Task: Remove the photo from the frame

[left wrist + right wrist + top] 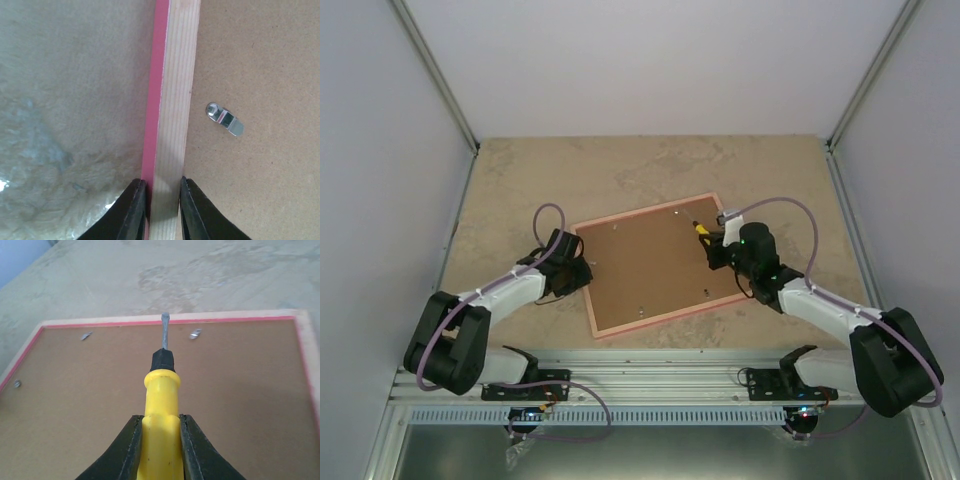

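My right gripper moves off the frame toward the right in the top view and down to bare table (pixel 794 232) next. The clips sit off the frame's rails.
The frame (pixel 650 219) lies face down on the table, its brown fibreboard back (pixel 655 265) up. The photo is hidden under that back. My left gripper (pixel 582 272) is shut on the frame's left rail (pixel 172 100), one finger on the pink outer edge and the other on the bare wood inner side, as the left wrist view shows (pixel 163 192). My right gripper (pixel 161 425) is shut on a yellow-handled screwdriver (pixel 161 405). The screwdriver's flat tip points at the frame's far rail (pixel 240 316), above the back board.
Small metal turn clips sit on the back board: one by the left rail (pixel 225 119), two near the far rail (pixel 195 333) (pixel 86 335), one at the side (pixel 17 383). The beige mottled table (pixel 620 165) is walled on three sides.
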`<state>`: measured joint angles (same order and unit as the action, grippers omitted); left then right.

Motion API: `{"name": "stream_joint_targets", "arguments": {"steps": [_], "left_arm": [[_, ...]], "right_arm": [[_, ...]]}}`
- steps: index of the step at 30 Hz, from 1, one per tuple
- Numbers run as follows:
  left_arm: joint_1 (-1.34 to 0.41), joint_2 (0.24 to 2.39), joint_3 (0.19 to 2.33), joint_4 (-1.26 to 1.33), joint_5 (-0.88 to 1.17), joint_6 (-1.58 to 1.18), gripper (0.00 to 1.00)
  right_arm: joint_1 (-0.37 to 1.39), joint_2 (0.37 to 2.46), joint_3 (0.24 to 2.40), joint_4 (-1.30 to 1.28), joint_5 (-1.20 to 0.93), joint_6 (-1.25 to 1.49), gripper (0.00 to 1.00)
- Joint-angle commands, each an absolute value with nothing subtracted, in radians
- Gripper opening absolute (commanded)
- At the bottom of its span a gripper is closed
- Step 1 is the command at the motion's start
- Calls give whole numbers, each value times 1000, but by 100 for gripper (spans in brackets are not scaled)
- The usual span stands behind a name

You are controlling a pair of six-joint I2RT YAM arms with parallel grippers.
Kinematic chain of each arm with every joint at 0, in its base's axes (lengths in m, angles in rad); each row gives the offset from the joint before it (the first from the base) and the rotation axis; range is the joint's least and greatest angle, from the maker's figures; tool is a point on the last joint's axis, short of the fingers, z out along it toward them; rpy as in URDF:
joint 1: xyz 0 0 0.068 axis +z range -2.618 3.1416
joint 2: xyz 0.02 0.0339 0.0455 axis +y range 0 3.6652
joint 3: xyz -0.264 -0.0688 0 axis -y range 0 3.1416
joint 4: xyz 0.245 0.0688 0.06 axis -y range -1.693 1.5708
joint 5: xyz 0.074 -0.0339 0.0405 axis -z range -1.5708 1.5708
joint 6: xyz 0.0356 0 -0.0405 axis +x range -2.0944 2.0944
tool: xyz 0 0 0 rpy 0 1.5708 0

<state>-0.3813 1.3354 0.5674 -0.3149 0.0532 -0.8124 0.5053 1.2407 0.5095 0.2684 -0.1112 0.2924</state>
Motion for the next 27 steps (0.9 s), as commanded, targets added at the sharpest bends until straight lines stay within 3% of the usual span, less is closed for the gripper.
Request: {"name": "stream_joint_targets", "arguments": {"steps": [1, 13, 22, 27], "left_arm": [[-371, 1330, 617, -312, -41, -783, 22], [-353, 1457, 749, -291, -113, -663, 29], [-353, 1277, 651, -213, -76, -690, 52], [-353, 1124, 545, -127, -34, -689, 56]], "right_arm": [[456, 1194, 471, 308, -37, 353, 0], [292, 1059, 364, 162, 92, 485, 0], [127, 1057, 313, 120, 37, 560, 1], [-14, 1099, 270, 160, -86, 601, 2]]}}
